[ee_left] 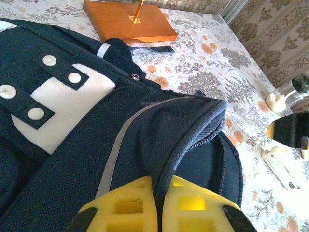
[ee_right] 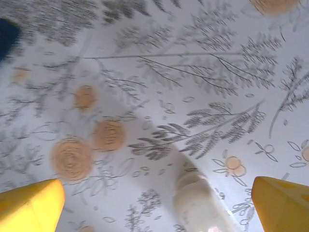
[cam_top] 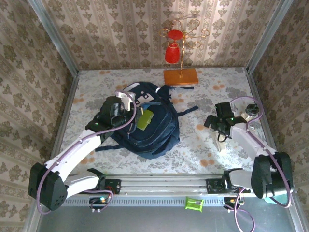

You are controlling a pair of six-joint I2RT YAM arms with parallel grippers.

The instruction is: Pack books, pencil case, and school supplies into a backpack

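Note:
To get over the white tube-shaped piece (cam_top: 220, 143) (ee_right: 203, 205) on the cloth, my right gripper should lower backward first, then close on the piece.
The navy backpack (cam_top: 154, 130) lies mid-table with its mouth open. A light green school supply (cam_top: 145, 119) lies flat inside the opening. My left gripper (cam_top: 128, 107) is shut on the backpack's opening rim, and its yellow fingers (ee_left: 120, 208) pinch the dark fabric edge of the backpack (ee_left: 72, 145). My right gripper (cam_top: 216, 122) hovers open to the right of the bag. Its gripper (ee_right: 157, 208) stands wide above a white tube-shaped piece (ee_right: 203, 205) that lies loose on the cloth (cam_top: 220, 144). The books and the pencil case are out of view.
An orange slab (cam_top: 181, 76) with a gold stem and a red cup (cam_top: 173, 53) stands behind the backpack. A small clear jar (cam_top: 249, 112) sits at the right. A green piece (cam_top: 194, 204) lies on the front rail. Metal frame posts border the flowered table.

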